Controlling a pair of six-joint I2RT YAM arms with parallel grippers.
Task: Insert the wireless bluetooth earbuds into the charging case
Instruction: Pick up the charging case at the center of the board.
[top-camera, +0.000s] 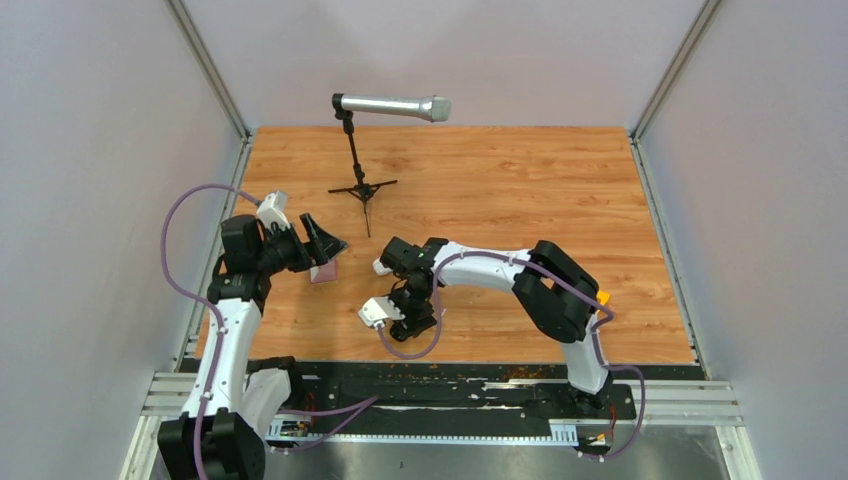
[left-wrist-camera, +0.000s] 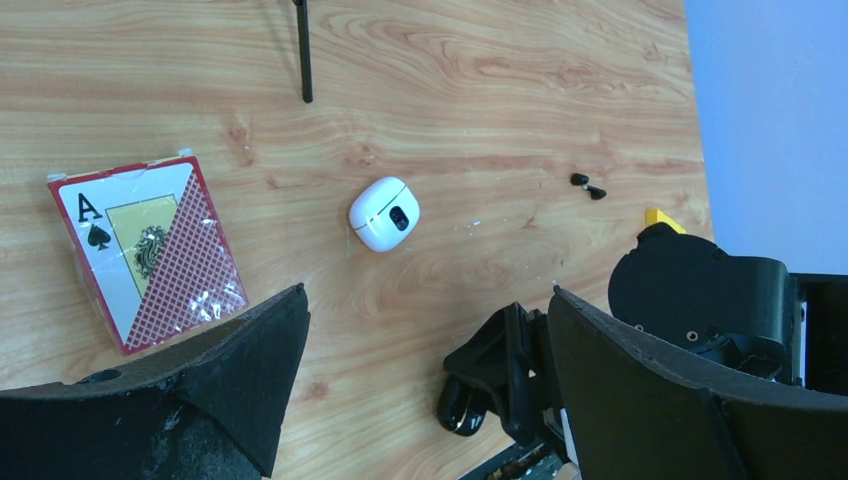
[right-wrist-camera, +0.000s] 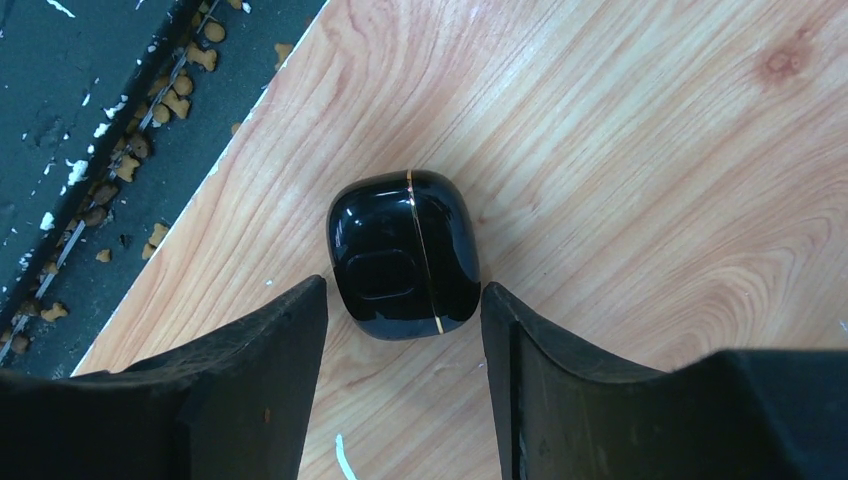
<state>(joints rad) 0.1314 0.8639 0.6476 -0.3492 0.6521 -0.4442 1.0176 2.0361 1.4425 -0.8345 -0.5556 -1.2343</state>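
Observation:
I will tilt my left gripper sideways, move it toward my right gripper and close it on the black charging case, because the lid is shut at its gold seam.
A shut black charging case with a gold seam lies on the wood near the table's front edge. My right gripper is open, and its two fingertips flank the case's near end without squeezing it. The case also shows in the left wrist view, under the right gripper. A shut white charging case lies further back, and it shows in the top view. Two tiny black earbuds lie loose to its right. The white earbuds are out of view. My left gripper is open and empty above the table.
A playing-card box lies left of the white case, below the left gripper in the top view. A microphone on a tripod stand stands at the back, with one leg reaching forward. A black rail borders the front edge.

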